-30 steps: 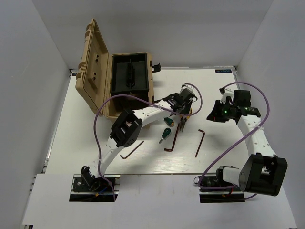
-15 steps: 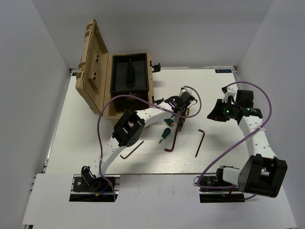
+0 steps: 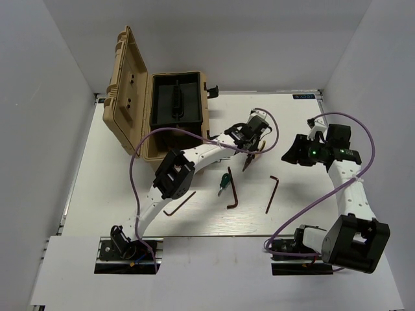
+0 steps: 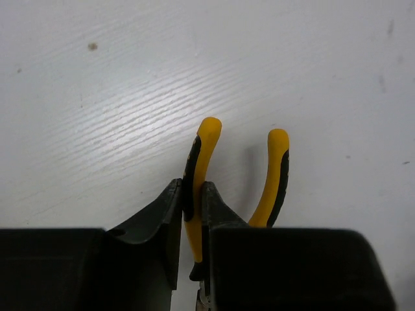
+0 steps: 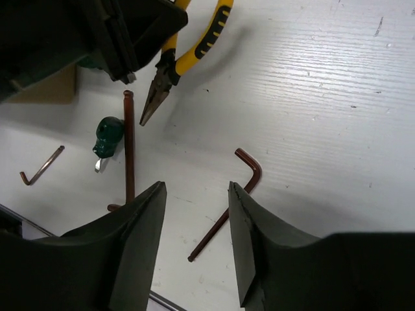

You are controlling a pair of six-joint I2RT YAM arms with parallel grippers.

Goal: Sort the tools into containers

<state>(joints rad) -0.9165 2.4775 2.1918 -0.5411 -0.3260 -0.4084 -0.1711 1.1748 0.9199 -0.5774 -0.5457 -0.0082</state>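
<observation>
Since the tray leaves the toolbox's near end [image 3: 171,140] open, I will raise my left gripper and carry the pliers [image 3: 249,159] to the left in the top view, then release them there.
My left gripper [image 3: 251,142] [image 4: 192,194] is shut on one handle of the yellow-handled pliers [image 3: 249,159] [image 4: 202,152] and holds them nose down just above the table. They also show in the right wrist view [image 5: 174,63]. My right gripper [image 3: 289,155] [image 5: 194,194] is open and empty, hovering over a brown hex key [image 3: 272,193] [image 5: 228,210]. One green-handled screwdriver [image 3: 224,182] [image 5: 107,136] lies beside a long hex key [image 3: 232,194] [image 5: 128,146]. A third hex key [image 3: 179,203] [image 5: 40,166] lies nearer the front. The tan toolbox [image 3: 146,141] stands open at the back left.
The toolbox lid [image 3: 126,84] stands upright on the left, and a black inner tray [image 3: 175,100] sits in the box. White walls close in the table on three sides. Purple cables loop over both arms.
My left gripper has raised the pliers off the table and shifted slightly towards the back. One green screwdriver near it has gone out of sight. My right gripper has drifted slightly right.
</observation>
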